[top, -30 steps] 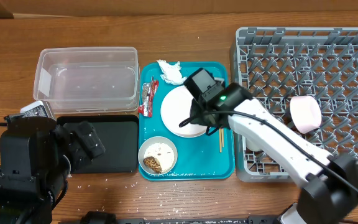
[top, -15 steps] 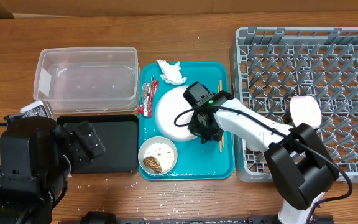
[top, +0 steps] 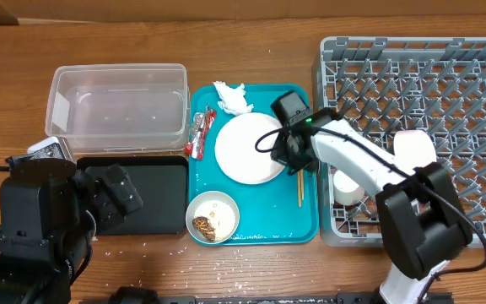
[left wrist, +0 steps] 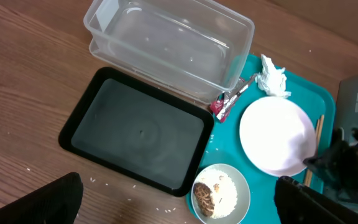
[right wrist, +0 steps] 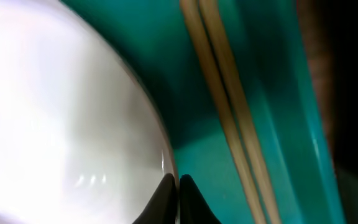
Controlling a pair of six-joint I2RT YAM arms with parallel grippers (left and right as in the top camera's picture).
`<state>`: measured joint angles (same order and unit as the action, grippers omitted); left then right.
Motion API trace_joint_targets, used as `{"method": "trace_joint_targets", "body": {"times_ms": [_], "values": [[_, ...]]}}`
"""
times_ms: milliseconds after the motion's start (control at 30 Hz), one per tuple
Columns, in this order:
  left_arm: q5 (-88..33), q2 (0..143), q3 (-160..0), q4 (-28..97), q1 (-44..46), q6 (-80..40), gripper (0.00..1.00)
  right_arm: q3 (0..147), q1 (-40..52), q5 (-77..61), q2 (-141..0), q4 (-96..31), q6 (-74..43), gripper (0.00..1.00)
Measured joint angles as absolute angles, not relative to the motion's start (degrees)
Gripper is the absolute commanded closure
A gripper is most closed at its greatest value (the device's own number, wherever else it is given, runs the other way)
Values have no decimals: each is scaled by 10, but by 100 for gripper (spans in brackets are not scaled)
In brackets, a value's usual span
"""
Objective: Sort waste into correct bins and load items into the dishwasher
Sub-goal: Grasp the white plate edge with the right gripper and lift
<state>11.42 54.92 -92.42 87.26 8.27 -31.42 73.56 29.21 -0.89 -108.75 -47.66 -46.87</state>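
Note:
My right gripper lifts the white plate (top: 247, 148) next and tilts it over the grey dish rack. Then it lowers and releases it beyond the pink bowl, where slots stand empty.
My right gripper (top: 288, 154) is shut on the right rim of the large white plate (top: 247, 148), which lies on the teal tray. In the right wrist view the jaws (right wrist: 178, 185) pinch the plate's edge (right wrist: 61, 112), with the wooden chopsticks (right wrist: 225, 106) just to the right. The chopsticks (top: 300, 191) lie along the tray's right side. A crumpled tissue (top: 231, 97), a red wrapper (top: 199, 133) and a bowl of food scraps (top: 212, 216) are on the tray too. My left gripper (left wrist: 176, 190) is open and empty above the black tray (left wrist: 135, 134), with the clear tub (left wrist: 166, 43) beyond it.
The grey dish rack (top: 445, 76) stands on the right and holds a pink bowl (top: 415, 152) and a small white cup (top: 345, 187). The teal tray (top: 264, 228) sits between the bins and the rack. Rice grains lie scattered on the wood near the black tray (top: 142, 196).
My right gripper has come down and shut on the plate's rim, and the plate has shifted slightly with it. The left arm has not moved.

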Motion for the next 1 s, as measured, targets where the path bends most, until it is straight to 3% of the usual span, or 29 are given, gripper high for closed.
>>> {"method": "trace_joint_targets", "body": {"times_ms": [300,533,800,1000], "values": [[114,549,-924,872,83,-314,0,777,292,91,-924,-503,-325,96],[114,549,-924,873,83,-314,0,781,272,397,-782,-546,-320,96],[114,549,-924,873,83,-314,0,781,163,675,-773,-571,-322,96],[114,549,-924,873,83,-314,0,779,68,725,-815,-572,-310,96]]}}
